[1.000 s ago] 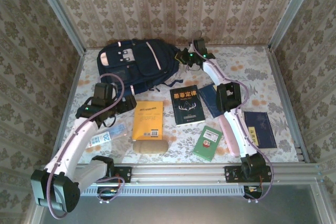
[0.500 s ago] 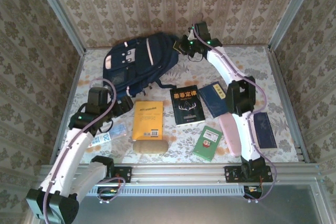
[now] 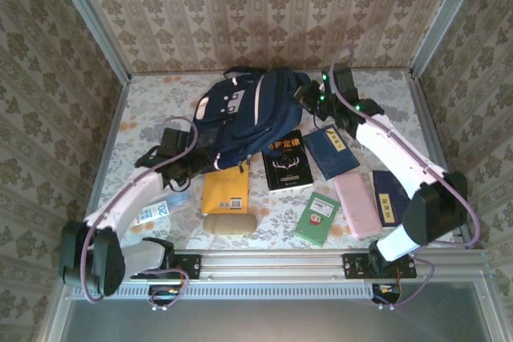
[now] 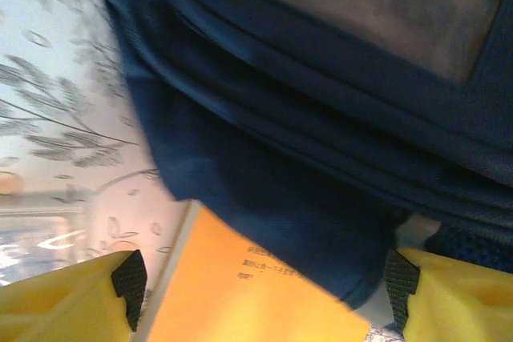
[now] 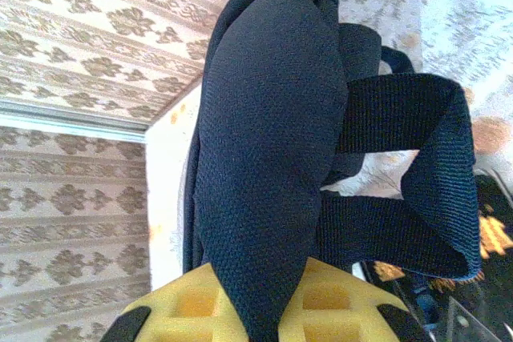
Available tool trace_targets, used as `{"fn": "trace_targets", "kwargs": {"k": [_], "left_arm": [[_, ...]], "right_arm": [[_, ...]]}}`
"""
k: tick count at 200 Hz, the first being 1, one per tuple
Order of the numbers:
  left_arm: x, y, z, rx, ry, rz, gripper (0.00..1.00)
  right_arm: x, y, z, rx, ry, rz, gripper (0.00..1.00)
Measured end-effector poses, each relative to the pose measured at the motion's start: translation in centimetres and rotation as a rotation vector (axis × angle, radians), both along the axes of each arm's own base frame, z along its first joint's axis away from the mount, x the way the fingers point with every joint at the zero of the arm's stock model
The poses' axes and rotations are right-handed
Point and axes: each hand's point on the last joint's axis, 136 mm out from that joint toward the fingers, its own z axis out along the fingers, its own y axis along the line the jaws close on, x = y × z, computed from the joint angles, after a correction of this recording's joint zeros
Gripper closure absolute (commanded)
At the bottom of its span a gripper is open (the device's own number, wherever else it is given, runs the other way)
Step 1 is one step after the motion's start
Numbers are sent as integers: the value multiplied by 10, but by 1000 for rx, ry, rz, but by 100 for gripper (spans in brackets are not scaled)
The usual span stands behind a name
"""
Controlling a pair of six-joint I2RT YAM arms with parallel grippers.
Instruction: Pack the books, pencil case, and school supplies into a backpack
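Observation:
I will next draw my right gripper back and down to release the padded strap over the closest navy book, as that book lies below and back from it.
The navy backpack [image 3: 252, 114] lies at mid-table, tilted, its lower edge over the tops of the orange-yellow book [image 3: 224, 191] and the black antler book [image 3: 287, 162]. My right gripper [image 3: 311, 98] [image 5: 264, 319] is shut on a padded navy strap of the backpack [image 5: 272, 118]. My left gripper [image 3: 200, 162] [image 4: 263, 279] is open at the backpack's lower left corner [image 4: 264, 198], above the orange-yellow book [image 4: 240, 302]. Two dark navy books [image 3: 330, 150] [image 3: 388, 198], a small green book [image 3: 317, 218], a pink pencil case [image 3: 355, 204] and a blue-and-white packet [image 3: 158, 210] lie on the table.
A tan oblong case [image 3: 229, 223] lies in front of the orange-yellow book. Patterned walls close the table at the back and sides. A metal rail [image 3: 272, 264] runs along the near edge. Bare tabletop [image 3: 144, 110] lies at the back left.
The right gripper has dragged the backpack from the back left toward the centre and turned it. The left gripper moved right to the backpack's lower corner, its jaws somewhat narrower.

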Motion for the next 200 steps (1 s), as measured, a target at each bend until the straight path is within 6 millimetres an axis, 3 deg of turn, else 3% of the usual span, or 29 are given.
{"fn": "trace_targets", "kwargs": {"k": [29,60,71,88,94,115,136,157,174,187,200], "left_arm": [[2,-13,3,11,-15,-28,17],[5,-10,10,14,-48,-17,17],[7,-10,14,9,-68,-13,17],[8,-8,24,-1,-98,-7,17],[8,-8,28,-7,-111,-7,17],[5,-7,40,-25,-154,-6,17],[0,-4,48,-36,-180,-5,17],[-7,-1,52,-38,-193,-3,17],[-12,2,53,-37,-198,0,17],[-12,3,54,-34,-201,3,17],[-12,3,53,-31,-198,4,17]], "right_arm": [[-45,-4,-9,-72,-46,22,100],[-75,-33,-67,-182,21,-2,100],[-80,-43,-93,-244,74,-15,88],[-86,-56,-116,-302,122,-29,49],[-88,-59,-122,-321,133,-26,42],[-92,-65,-127,-375,140,-8,37],[-101,-65,-116,-442,95,13,37],[-119,-49,-87,-481,-24,66,34],[-140,-18,-67,-459,-146,166,40],[-158,9,-69,-447,-202,266,45],[-178,41,-84,-476,-217,394,48]]}}
